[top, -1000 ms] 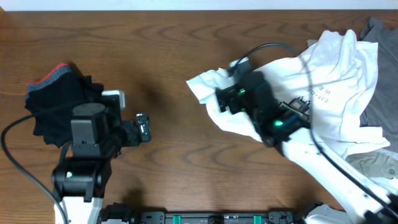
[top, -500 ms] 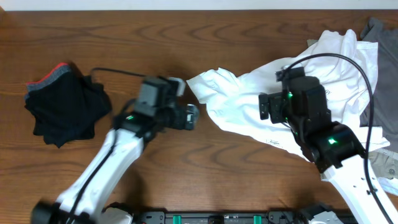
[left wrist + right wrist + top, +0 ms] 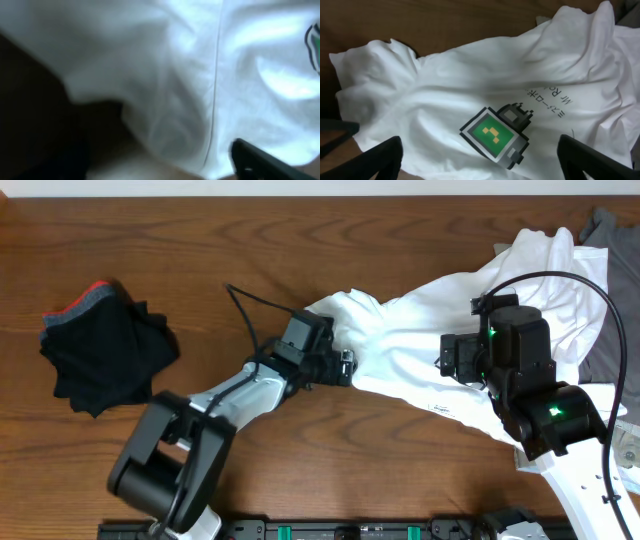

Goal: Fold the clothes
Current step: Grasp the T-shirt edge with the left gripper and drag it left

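Note:
The robot should next lower its right gripper toward the shirt, onto the near corner of the shirt's hem.
The white T-shirt [image 3: 420,330] lies crumpled across the right half of the table. Its green-and-yellow pixel print [image 3: 495,132] and grey lettering [image 3: 547,102] face up in the right wrist view. My left gripper [image 3: 345,366] reaches across to the shirt's left edge. Its view is blurred, filled with white fabric [image 3: 190,75], with one dark finger [image 3: 260,160] at the lower right, and it looks open. My right gripper [image 3: 480,162] hovers open over the shirt, with the print between its fingers; it also shows in the overhead view [image 3: 447,360].
A folded dark garment [image 3: 100,345] with a red edge lies at the far left. A grey garment [image 3: 610,310] lies under the shirt at the far right. Bare wooden table [image 3: 250,260] lies between the two piles.
My left arm has swung from beside the dark garment rightwards to the shirt's left edge. My right arm has drawn back to the right, from the shirt's left part to over its middle.

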`<state>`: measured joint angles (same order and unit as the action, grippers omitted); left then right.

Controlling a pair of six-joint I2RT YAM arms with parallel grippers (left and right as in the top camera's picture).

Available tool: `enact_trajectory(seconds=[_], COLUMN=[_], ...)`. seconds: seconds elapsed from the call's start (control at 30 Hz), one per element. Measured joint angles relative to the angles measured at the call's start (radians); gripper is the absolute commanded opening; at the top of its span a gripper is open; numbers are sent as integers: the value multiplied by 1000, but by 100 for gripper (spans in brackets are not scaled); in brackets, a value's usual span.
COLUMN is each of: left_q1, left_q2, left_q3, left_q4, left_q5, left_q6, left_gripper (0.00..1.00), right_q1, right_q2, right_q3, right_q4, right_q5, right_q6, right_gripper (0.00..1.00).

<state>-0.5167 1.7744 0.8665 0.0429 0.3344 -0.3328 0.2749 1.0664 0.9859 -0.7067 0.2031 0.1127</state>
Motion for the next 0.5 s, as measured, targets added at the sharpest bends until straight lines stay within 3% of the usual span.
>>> enact_trajectory(seconds=[0.13, 0.2, 0.27, 0.4, 0.5], left_q1=[-11, -12, -12, -12, -11], left_q2=[31, 38, 40, 40, 40], left_q3=[0, 0, 0, 0, 0], left_q4=[66, 85, 94, 96, 95], left_q5=[0, -1, -7, -19, -23], left_q6=[-13, -25, -27, -35, -33], left_gripper=[65, 52, 31, 6, 6], right_q1=[0, 0, 0, 0, 0], right_q2=[0, 0, 0, 0, 0], right_q3=[0, 0, 0, 0, 0], right_q4=[-11, -20, -29, -33, -36], right_q5=[0, 0, 0, 0, 0], right_q6=[2, 2, 5, 6, 7], right_gripper=[79, 73, 70, 67, 66])
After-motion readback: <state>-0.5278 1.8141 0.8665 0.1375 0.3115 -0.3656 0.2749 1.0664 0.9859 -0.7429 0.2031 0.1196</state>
